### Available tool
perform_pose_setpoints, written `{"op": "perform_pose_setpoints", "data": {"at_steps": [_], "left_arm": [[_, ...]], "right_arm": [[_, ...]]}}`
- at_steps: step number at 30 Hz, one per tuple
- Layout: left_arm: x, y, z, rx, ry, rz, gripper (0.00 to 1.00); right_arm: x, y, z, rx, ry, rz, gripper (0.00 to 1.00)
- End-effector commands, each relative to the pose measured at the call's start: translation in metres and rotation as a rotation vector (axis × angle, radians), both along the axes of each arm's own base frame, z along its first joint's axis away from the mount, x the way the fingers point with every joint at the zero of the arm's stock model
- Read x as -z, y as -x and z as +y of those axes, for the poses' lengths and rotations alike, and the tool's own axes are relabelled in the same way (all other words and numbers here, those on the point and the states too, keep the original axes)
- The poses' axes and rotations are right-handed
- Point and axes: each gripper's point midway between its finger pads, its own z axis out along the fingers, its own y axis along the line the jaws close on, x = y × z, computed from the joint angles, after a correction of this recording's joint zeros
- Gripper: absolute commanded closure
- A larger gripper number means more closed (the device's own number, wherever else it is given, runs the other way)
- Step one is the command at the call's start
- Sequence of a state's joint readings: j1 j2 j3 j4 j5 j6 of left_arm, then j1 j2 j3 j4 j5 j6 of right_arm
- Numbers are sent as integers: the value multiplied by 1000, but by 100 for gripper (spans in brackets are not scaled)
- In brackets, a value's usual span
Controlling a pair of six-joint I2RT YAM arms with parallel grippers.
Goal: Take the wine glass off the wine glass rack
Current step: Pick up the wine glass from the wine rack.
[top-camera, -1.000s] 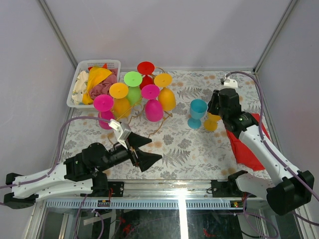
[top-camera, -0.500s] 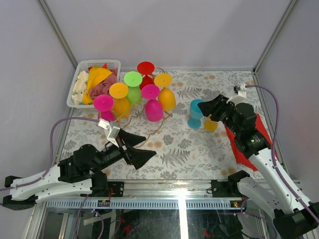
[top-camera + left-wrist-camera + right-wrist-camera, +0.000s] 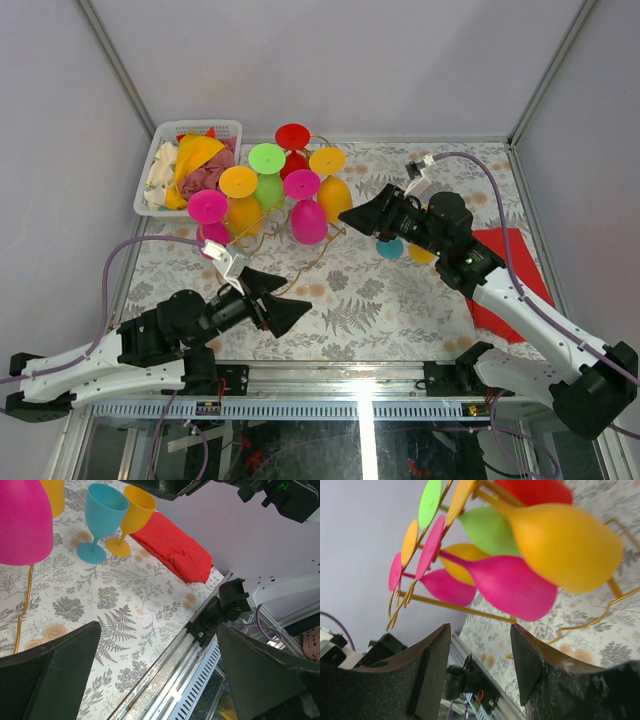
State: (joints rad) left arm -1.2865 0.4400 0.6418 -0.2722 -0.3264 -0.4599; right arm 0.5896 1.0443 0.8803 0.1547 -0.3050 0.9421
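Note:
My right gripper will next lift its fingers across to the exposed rim of the closer magenta wine glass's base, because that base is above it, to its left in the top view.
The gold wire wine glass rack (image 3: 318, 252) stands at the back left. Several plastic wine glasses hang upside down from it: magenta (image 3: 309, 222), orange (image 3: 335, 198), green (image 3: 267, 158) and red (image 3: 293, 136). My right gripper (image 3: 346, 224) is open and empty, just right of the rack, touching none of them. In the right wrist view its jaws (image 3: 479, 630) face a magenta glass (image 3: 512, 585), an orange glass (image 3: 565, 547) and a gold rail (image 3: 465, 609). My left gripper (image 3: 298, 292) hangs wide open and empty near the front edge. Its wrist view (image 3: 157, 630) looks across the table.
A blue glass (image 3: 102, 520) and an orange glass (image 3: 132, 510) stand upright on the floral cloth, next to a folded red cloth (image 3: 175, 545). My right arm partly covers them from above. A white basket (image 3: 200, 126) of cloths sits at the back left.
My right arm has swung left, away from the standing orange glass and over to the rack. Its jaws have opened wider. The left arm has drawn back slightly.

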Motion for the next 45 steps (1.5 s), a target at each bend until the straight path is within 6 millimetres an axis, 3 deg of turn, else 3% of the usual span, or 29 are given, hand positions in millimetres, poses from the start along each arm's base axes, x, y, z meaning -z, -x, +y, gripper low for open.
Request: {"op": "perform_pose_setpoints", "data": {"at_steps": [1, 8, 23, 32, 45], "left_arm": [[-9, 0, 3, -3, 31, -6, 0], [-6, 4, 0, 23, 27, -4, 0], [2, 1, -1, -1, -10, 40, 0], [5, 1, -1, -3, -6, 43, 0], [6, 0, 1, -12, -5, 43, 0]], "right_arm": [[-42, 2, 15, -24, -56, -105, 41], [-57, -4, 28, -27, -108, -112, 38], [-67, -34, 55, -31, -228, -64, 37], [-65, -55, 62, 18, -236, -21, 48], [-70, -54, 64, 8, -243, -27, 57]]}}
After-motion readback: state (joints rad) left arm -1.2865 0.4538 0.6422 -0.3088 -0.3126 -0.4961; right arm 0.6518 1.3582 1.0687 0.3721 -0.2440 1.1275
